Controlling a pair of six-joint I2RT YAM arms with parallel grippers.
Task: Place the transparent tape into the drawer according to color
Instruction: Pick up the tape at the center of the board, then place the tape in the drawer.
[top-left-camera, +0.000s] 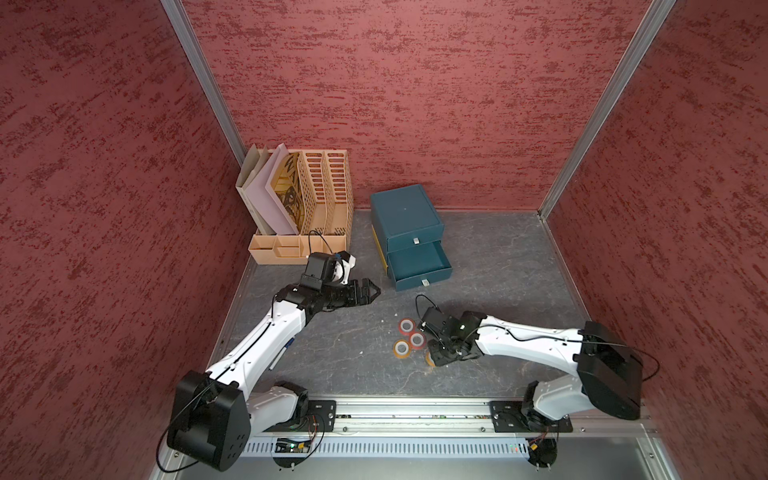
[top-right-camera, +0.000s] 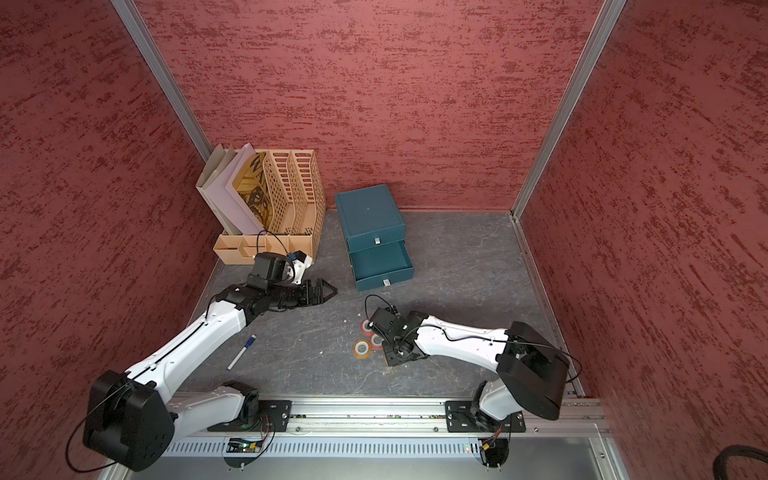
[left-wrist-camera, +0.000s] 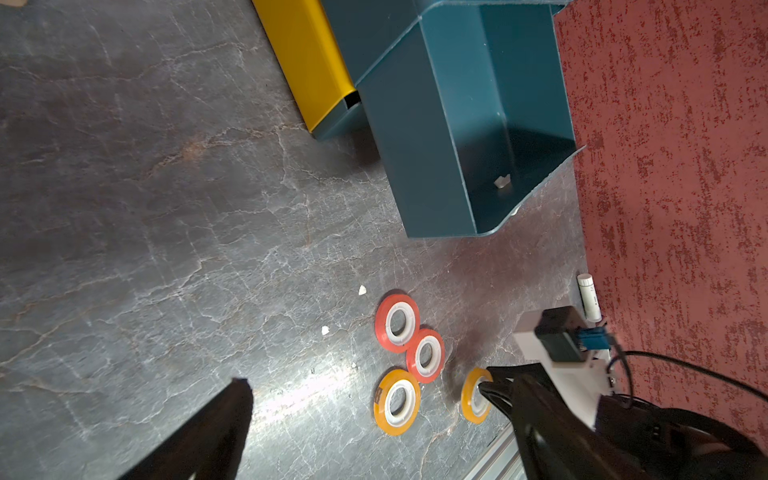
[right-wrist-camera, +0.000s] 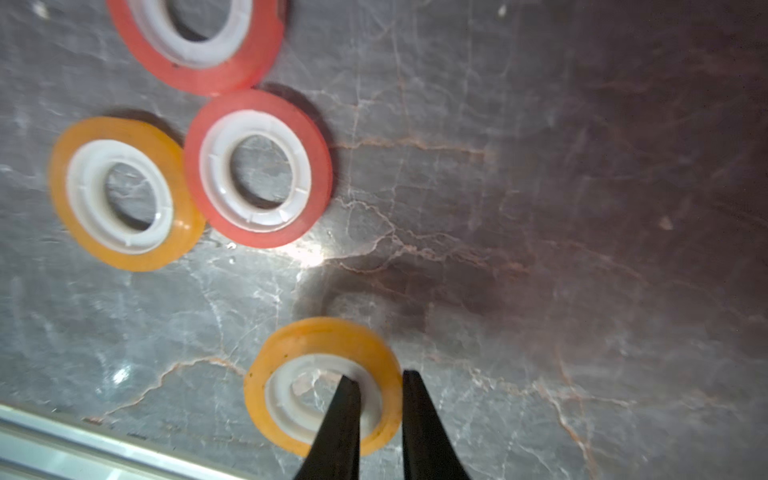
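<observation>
The drawer's inside is bare, so the robot will next lift the second orange roll in its right gripper, carry it outward over the pulled-out lower drawer (top-left-camera: 420, 260) and let go of it there.
Several small tape rolls with white cores lie on the dark table in front of the drawers. Two red rolls (top-left-camera: 406, 326) (top-left-camera: 417, 340) touch each other, with an orange roll (top-left-camera: 402, 348) beside them. My right gripper (right-wrist-camera: 380, 380) is shut on the wall of a second orange roll (right-wrist-camera: 291, 353), one finger inside its core and one outside; this roll looks slightly tilted. The teal drawer unit (top-left-camera: 409, 216) stands at the back with its lower drawer (top-left-camera: 419, 259) pulled out and bare inside. Left of that drawer my left gripper (top-left-camera: 374, 291) hovers open, holding nothing.
A beige file organizer (top-left-camera: 307, 208) with folders fills the back left corner. A pen (top-right-camera: 241, 352) lies under the left arm. Small white scraps (left-wrist-camera: 362, 290) dot the table. The metal rail (top-left-camera: 415, 419) runs along the front edge.
</observation>
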